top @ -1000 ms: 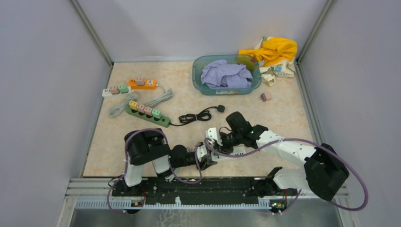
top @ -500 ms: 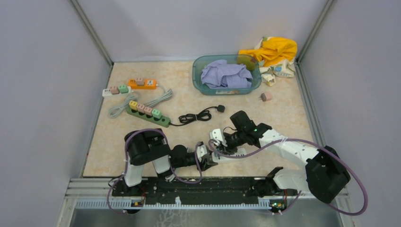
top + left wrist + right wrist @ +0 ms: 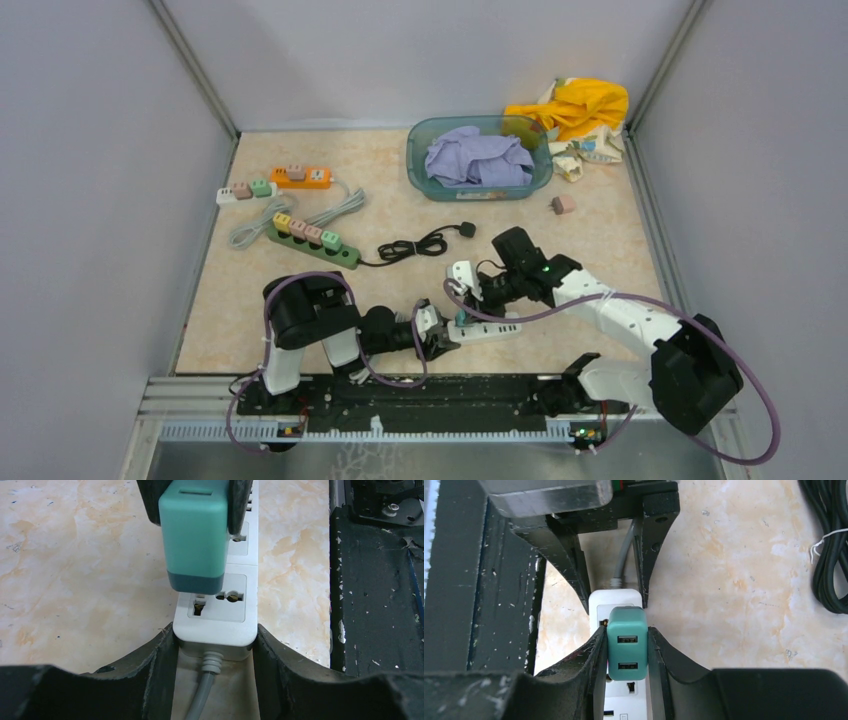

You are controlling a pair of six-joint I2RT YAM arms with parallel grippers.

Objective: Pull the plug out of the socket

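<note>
My right gripper should next lift across, outward and to its right in the top view, then lower and release over the clear tabletop [image 3: 567, 225] beside the pink plug.
A teal plug [image 3: 626, 640] with two USB ports is pinched between the fingers of my right gripper [image 3: 626, 632], which is shut on its sides. In the left wrist view the plug [image 3: 195, 535] stands raised just above the end socket of a white power strip [image 3: 220, 630]. A bit of prong shows under the plug. My left gripper [image 3: 215, 635] is shut on the strip's cable end, one finger on each side. From the top view, both grippers meet at the strip [image 3: 495, 330] near the table's front edge, and the plug [image 3: 461, 318] is a small teal spot.
A green power strip [image 3: 310, 240], an orange one [image 3: 300, 178] and a small white one [image 3: 245, 190] lie at the left, all with plugs in them. A black cable [image 3: 425, 243] lies mid-table. A teal basin [image 3: 415, 165] of cloth and a yellow cloth [image 3: 575, 105] are at the back.
My right gripper has shifted slightly up, still over the strip, with the plug in its grip. The teal plug and more of the white strip now show. The left arm has stayed put.
</note>
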